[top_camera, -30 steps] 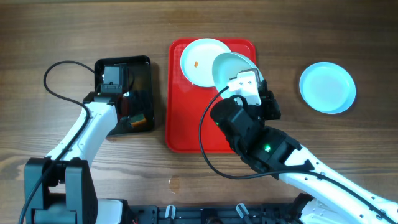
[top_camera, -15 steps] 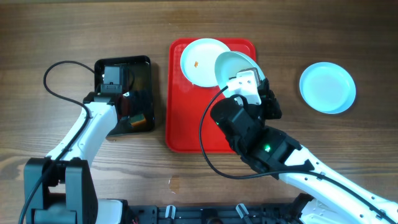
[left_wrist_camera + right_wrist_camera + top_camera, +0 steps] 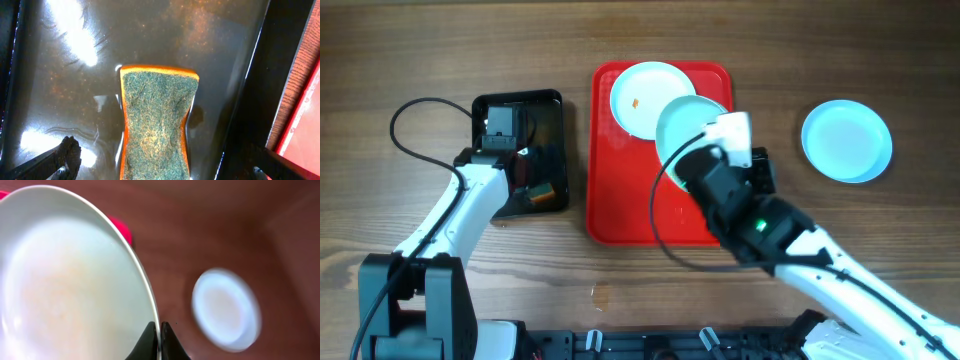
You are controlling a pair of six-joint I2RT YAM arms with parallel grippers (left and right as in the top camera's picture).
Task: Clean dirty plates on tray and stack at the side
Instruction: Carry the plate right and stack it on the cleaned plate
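My right gripper should swing the white plate away from the red tray next, then lower it onto the pale blue plate (image 3: 846, 141) (image 3: 226, 310).
The red tray (image 3: 620, 200) lies mid-table. One white plate (image 3: 638, 95) with an orange speck rests at its far end. My right gripper (image 3: 160, 335) is shut on the rim of a second white plate (image 3: 678, 128), also in the right wrist view (image 3: 70, 280), and holds it lifted and tilted over the tray. A pale blue plate (image 3: 847, 140) lies on the table to the right of the tray, blurred in the right wrist view (image 3: 227, 307). My left gripper (image 3: 160, 170) is open, its fingers either side of the green-topped orange sponge (image 3: 156, 125).
The sponge lies in a wet black tray (image 3: 552, 115) left of the red tray. My left arm's black cable (image 3: 405, 125) loops over the table at the far left. The right arm (image 3: 790, 250) covers the red tray's near right corner.
My right gripper has swung the held plate leftward and flatter over the tray, and the arm has shifted right. The left arm has not moved.
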